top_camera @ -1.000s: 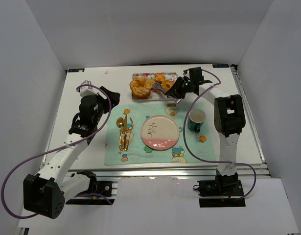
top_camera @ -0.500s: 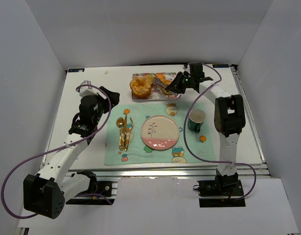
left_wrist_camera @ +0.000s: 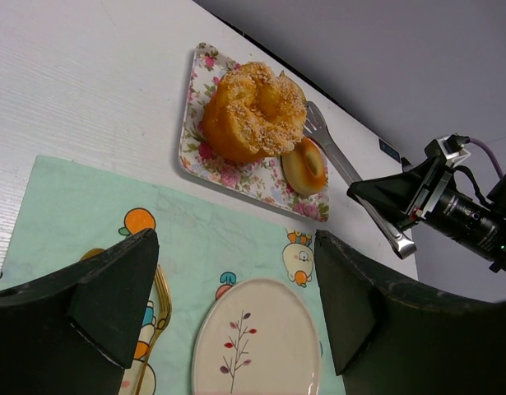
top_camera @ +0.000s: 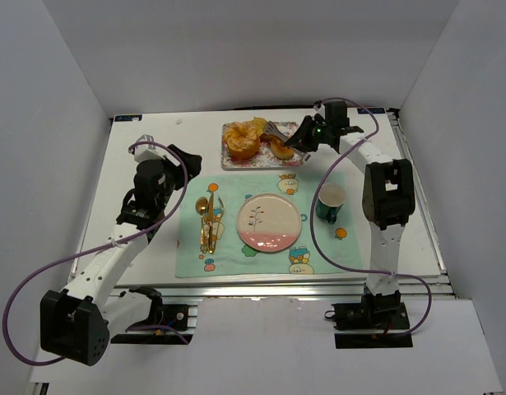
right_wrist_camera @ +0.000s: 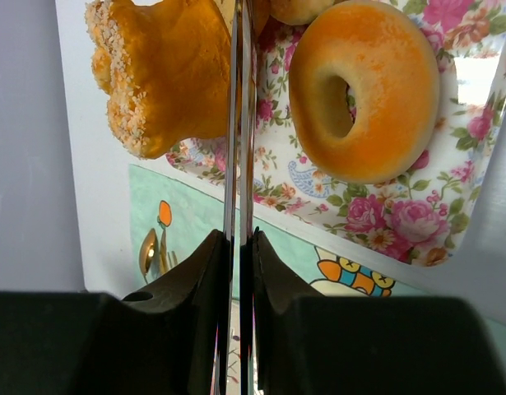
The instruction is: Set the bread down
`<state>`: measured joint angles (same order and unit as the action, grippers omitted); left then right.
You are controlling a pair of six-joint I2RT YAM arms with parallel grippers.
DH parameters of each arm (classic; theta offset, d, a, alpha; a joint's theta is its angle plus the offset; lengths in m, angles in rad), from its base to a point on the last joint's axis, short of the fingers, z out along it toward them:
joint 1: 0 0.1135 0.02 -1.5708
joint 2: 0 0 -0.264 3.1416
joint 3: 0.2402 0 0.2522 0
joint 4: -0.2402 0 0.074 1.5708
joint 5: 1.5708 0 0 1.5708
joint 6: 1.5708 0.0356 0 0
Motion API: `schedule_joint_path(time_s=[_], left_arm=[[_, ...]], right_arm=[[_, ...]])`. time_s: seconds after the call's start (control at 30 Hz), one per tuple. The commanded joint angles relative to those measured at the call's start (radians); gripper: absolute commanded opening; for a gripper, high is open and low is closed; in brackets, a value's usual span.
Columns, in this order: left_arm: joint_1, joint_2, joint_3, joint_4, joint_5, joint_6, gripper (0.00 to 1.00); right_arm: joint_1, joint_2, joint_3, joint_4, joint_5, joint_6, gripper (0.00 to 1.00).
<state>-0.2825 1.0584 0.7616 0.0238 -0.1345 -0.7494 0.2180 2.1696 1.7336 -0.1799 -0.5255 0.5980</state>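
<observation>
The dinner plate [top_camera: 269,222] is empty, so my right gripper will next lift the tongs off the tray, move back over it and lower to release the bread chunk.
My right gripper [right_wrist_camera: 238,239] is shut on a pair of metal tongs [right_wrist_camera: 236,123], also seen from above [top_camera: 277,132]. The tongs are pressed together and reach over the floral tray [right_wrist_camera: 384,214], between the big sesame loaf [right_wrist_camera: 162,74] and the ring-shaped pastry [right_wrist_camera: 364,90]. The golden bread chunk [right_wrist_camera: 298,8] shows only as a sliver at the top edge, beside the tongs' far end. I cannot tell whether the tips touch it. My left gripper [left_wrist_camera: 236,247] [top_camera: 183,160] is open and empty above the placemat, left of the tray.
A pink-and-white dinner plate [top_camera: 269,222] lies on the pale green placemat [top_camera: 318,247]. A gold spoon and fork [top_camera: 205,222] lie to its left. A green mug [top_camera: 329,202] stands to its right. White walls close in the table.
My right gripper has carried the tongs toward the back, further over the tray. The big loaf now sits a little further back on the tray. The left arm has not moved.
</observation>
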Motion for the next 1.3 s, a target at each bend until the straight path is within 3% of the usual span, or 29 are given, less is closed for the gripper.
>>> schedule_joint_path(time_s=[0.0, 0.5, 0.73, 0.83, 0.93, 1.07, 1.27], left_arm=[[0.008, -0.005, 0.018, 0.018, 0.007, 0.005, 0.85], [0.008, -0.012, 0.002, 0.030, 0.012, 0.005, 0.85], [0.008, -0.023, -0.002, 0.036, 0.007, 0.007, 0.85], [0.006, -0.029, -0.008, 0.042, 0.006, 0.005, 0.85], [0.008, -0.038, -0.016, 0.051, 0.007, 0.008, 0.85], [0.008, -0.047, -0.018, 0.053, 0.013, 0.019, 0.85], [0.008, -0.069, -0.042, 0.067, 0.026, 0.027, 0.86]], right_arm=[[-0.006, -0.083, 0.053, 0.054, 0.015, -0.056, 0.06], [-0.005, -0.180, 0.037, 0.095, 0.050, -0.182, 0.04], [-0.023, -0.298, -0.022, 0.120, 0.102, -0.282, 0.01], [-0.048, -0.352, -0.048, 0.111, 0.047, -0.346, 0.00], [-0.074, -0.402, -0.069, 0.041, -0.131, -0.467, 0.00], [-0.083, -0.470, -0.112, -0.255, -0.410, -0.728, 0.00], [-0.065, -0.603, -0.250, -0.659, -0.438, -1.170, 0.00]])
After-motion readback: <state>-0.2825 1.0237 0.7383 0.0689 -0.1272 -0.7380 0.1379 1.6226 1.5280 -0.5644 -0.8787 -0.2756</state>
